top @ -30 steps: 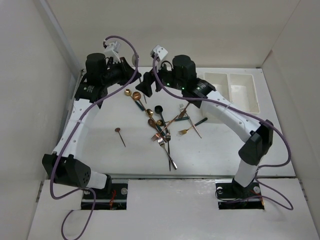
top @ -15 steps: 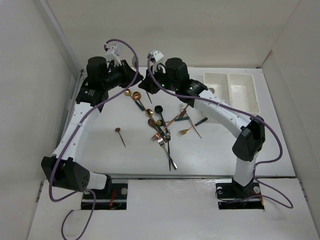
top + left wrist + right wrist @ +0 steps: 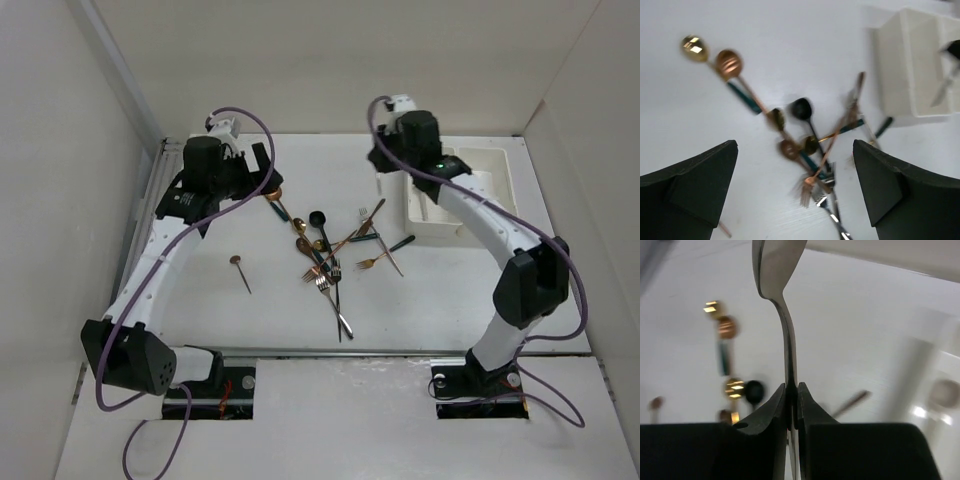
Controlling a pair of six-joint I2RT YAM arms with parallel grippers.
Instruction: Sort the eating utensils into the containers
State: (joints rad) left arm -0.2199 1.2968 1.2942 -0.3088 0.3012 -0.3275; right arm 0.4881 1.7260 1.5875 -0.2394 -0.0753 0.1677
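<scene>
The silver spoon goes to the right in the top view with my right gripper next. Then it goes down into the nearer white container (image 3: 941, 407) for release where another spoon lies.
My right gripper (image 3: 381, 172) (image 3: 792, 400) is shut on the thin handle of a silver utensil (image 3: 774, 265), which stands upright between the jaws. It hangs just left of the two joined white containers (image 3: 505, 200) (image 3: 912, 65). The other eating utensils lie in a crossed pile (image 3: 335, 250) (image 3: 815, 170) mid-table, gold, copper and silver, some dark-handled. A gold spoon (image 3: 692, 46) and a copper spoon (image 3: 729, 64) lie at the pile's far-left end. My left gripper (image 3: 267, 182) (image 3: 797, 200) hovers above these, open and holding nothing.
A single copper spoon (image 3: 240, 268) lies apart on the left of the table. White walls close in the table on the left, back and right. The containers stand at the back right corner.
The right gripper took a silver utensil from the left gripper in mid-air and swung right with it toward the containers. The left gripper went from shut to open.
</scene>
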